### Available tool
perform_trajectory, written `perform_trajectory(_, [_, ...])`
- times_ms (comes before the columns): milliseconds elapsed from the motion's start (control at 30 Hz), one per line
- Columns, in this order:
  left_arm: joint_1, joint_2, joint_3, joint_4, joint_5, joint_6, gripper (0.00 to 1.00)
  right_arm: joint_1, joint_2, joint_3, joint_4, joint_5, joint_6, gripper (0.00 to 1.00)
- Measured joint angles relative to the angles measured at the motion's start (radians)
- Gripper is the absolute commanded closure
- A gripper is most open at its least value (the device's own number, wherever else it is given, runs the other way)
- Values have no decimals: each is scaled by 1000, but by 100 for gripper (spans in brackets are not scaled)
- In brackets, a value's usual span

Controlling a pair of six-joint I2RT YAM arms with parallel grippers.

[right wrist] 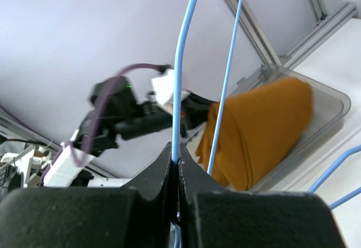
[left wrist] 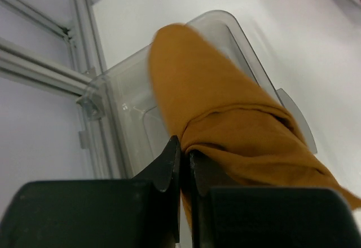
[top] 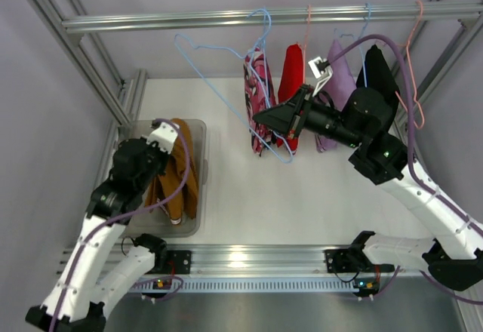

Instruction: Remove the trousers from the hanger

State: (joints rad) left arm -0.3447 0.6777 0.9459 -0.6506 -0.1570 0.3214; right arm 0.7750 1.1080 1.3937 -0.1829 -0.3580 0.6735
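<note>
The hanger is bare, so the robot's left gripper needs to go down next into the far part of the clear plastic bin and let go of the fold of trousers (top: pixel 185 181).
The mustard trousers (top: pixel 185 181) lie draped in and over a clear plastic bin (top: pixel 198 132) at the left. My left gripper (top: pixel 167 139) is above the bin's far end. In the left wrist view it (left wrist: pixel 183 149) is shut on a fold of the trousers (left wrist: pixel 225 113), above the bin (left wrist: pixel 124 107). The light-blue wire hanger (top: pixel 215 48) is bare and tilted, its hook by the top rail. My right gripper (top: pixel 260 117) holds its lower part. In the right wrist view it (right wrist: pixel 176 159) is shut on the hanger wire (right wrist: pixel 183 62), with the trousers (right wrist: pixel 265 129) beyond.
A metal rail (top: pixel 151 23) runs across the back. On it hang a pink patterned garment (top: pixel 256 83), a red one (top: pixel 290 75), a lilac one (top: pixel 339 64), a black one (top: pixel 381 72) and a salmon hanger (top: pixel 413 60). Frame posts stand at both sides.
</note>
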Motion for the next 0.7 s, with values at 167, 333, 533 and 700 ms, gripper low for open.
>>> perform_trajectory(167, [1,178,-88,172,-24,7,100,-21,-10,10,-17,11,-13,100])
perform_trajectory(333, [89,276,-130,299,-25,-1,100,-27,-23,10,-48,35,-19,100])
perform_trajectory(533, [407,344,-174,326,182,-60,57,-27,-23,10,-64,51,-15,100])
perform_trajectory(700, [512,208,-174,291,457,-130,1,-27,0,35,-100,80,0,100])
